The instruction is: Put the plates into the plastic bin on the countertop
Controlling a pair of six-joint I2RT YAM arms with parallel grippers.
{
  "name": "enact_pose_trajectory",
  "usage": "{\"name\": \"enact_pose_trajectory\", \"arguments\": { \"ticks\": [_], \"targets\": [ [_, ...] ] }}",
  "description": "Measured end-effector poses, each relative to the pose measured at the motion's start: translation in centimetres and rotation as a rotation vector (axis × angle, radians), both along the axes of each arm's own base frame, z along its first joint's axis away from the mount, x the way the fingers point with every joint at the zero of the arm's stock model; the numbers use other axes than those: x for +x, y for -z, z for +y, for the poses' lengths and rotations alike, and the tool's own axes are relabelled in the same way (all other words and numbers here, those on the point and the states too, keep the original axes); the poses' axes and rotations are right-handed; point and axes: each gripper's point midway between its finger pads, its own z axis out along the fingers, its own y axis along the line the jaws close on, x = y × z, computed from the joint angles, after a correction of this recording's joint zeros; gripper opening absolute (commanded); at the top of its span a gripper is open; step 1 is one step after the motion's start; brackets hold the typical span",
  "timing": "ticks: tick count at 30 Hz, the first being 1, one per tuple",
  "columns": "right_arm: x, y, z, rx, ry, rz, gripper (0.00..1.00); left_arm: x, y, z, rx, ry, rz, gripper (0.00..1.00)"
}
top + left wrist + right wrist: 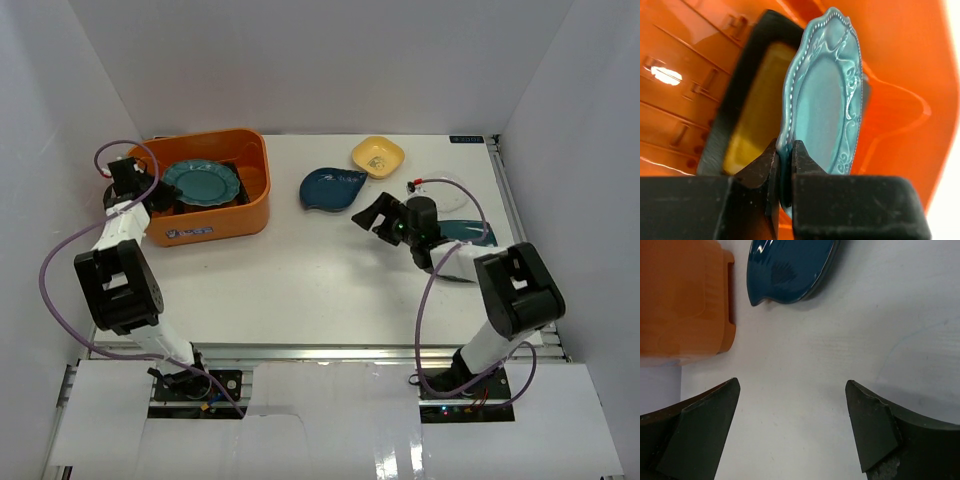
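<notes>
My right gripper lowers outward onto the near rim of the teal leaf-shaped plate (333,188) (823,279) next, since that rim lies closest to my open, empty fingers.
The orange plastic bin (243,215) stands at the back left of the white countertop (300,290). My left gripper (160,196) is shut on the rim of the round scalloped teal plate (200,183) inside the bin. In the left wrist view my gripper (785,155) pinches that plate (825,100) over the dark square amber-centred plate (752,100). My right gripper (372,225) is open and empty above bare table, also in the right wrist view (792,405). The teal leaf-shaped plate (333,188), small yellow dish (378,155), clear-white plate (447,192) and teal rounded-square plate (472,232) lie on the table. The black flowered plate is hidden.
White walls close in the left, back and right. A metal rail (505,190) runs along the table's right edge. The bin corner (685,295) and the leaf plate (790,270) lie ahead of my right gripper. My right arm covers part of the rounded-square plate.
</notes>
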Motion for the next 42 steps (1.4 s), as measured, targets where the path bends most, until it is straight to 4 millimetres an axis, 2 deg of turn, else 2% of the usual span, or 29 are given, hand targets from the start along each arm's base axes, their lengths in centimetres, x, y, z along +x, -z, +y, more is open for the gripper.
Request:
{"name": "enact_pose_trajectory", "arguments": {
  "ticks": [2, 3, 5, 8, 9, 12, 15, 17, 19, 22, 23, 25, 26, 28, 29, 31, 33, 36, 39, 42],
  "targets": [
    [1.8, 0.4, 0.5, -0.004, 0.029, 0.003, 0.89, 0.4, 1.5, 0.5, 0.010, -0.006, 0.032, 0.26],
    [2.8, 0.7, 0.7, -0.008, 0.045, 0.003, 0.89, 0.5, 1.9, 0.6, 0.007, -0.008, 0.040, 0.38],
    [4.9, 1.3, 1.1, -0.014, 0.075, 0.007, 0.88, 0.8, 2.4, 0.8, 0.013, -0.009, 0.044, 0.48],
    [7.8, 2.0, 2.0, -0.017, 0.107, 0.008, 0.88, 1.1, 2.3, 0.9, 0.020, -0.005, 0.034, 0.66],
    [8.5, 2.4, 2.2, -0.019, 0.114, 0.011, 0.87, 1.2, 2.1, 0.9, 0.023, -0.004, 0.028, 0.80],
    [10.1, 4.0, 2.7, -0.027, 0.129, 0.039, 0.84, 1.5, 1.7, 0.9, 0.027, 0.002, 0.011, 0.98],
    [11.3, 4.7, 3.2, -0.021, 0.138, 0.052, 0.73, 1.4, 1.1, 1.0, 0.035, 0.000, 0.001, 0.98],
    [11.9, 4.9, 3.6, -0.013, 0.144, 0.061, 0.70, 1.1, -0.6, 1.0, 0.056, -0.007, -0.030, 0.98],
    [12.5, 5.0, 3.9, -0.002, 0.147, 0.064, 0.67, 0.5, -3.2, 0.9, 0.087, -0.009, -0.088, 0.98],
    [13.2, 5.3, 4.3, 0.015, 0.157, 0.071, 0.58, -0.5, -10.1, -0.1, 0.154, 0.007, -0.259, 0.98],
    [13.3, 5.3, 4.4, 0.021, 0.158, 0.073, 0.47, -0.9, -12.8, -0.8, 0.178, 0.022, -0.330, 0.98],
    [13.3, 5.8, 4.4, 0.030, 0.168, 0.091, 0.34, -2.1, -17.2, -3.0, 0.210, 0.068, -0.447, 0.98],
    [13.2, 6.1, 4.3, 0.033, 0.175, 0.102, 0.21, -2.7, -18.8, -4.2, 0.218, 0.094, -0.489, 0.98],
    [13.0, 6.5, 4.3, 0.050, 0.186, 0.121, 0.12, -3.7, -20.7, -6.3, 0.224, 0.143, -0.541, 0.98],
    [12.9, 6.6, 4.2, 0.059, 0.194, 0.126, 0.08, -4.2, -21.2, -7.5, 0.220, 0.174, -0.556, 0.98],
    [12.2, 6.8, 4.2, 0.084, 0.191, 0.132, 0.08, -5.0, -21.5, -9.0, 0.210, 0.218, -0.565, 0.98],
    [11.0, 6.7, 3.9, 0.093, 0.191, 0.135, 0.08, -5.8, -20.9, -10.3, 0.191, 0.263, -0.554, 0.98],
    [8.1, 6.5, 3.0, 0.074, 0.176, 0.158, 0.08, -6.5, -19.4, -12.8, 0.146, 0.361, -0.515, 0.98],
    [4.8, 5.7, 2.0, 0.035, 0.141, 0.166, 0.08, -7.1, -17.2, -17.6, 0.088, 0.543, -0.444, 0.98],
    [2.4, 2.7, 1.4, 0.012, 0.080, 0.118, 0.08, -7.4, -14.5, -22.9, 0.051, 0.741, -0.355, 0.98]
  ]
}}
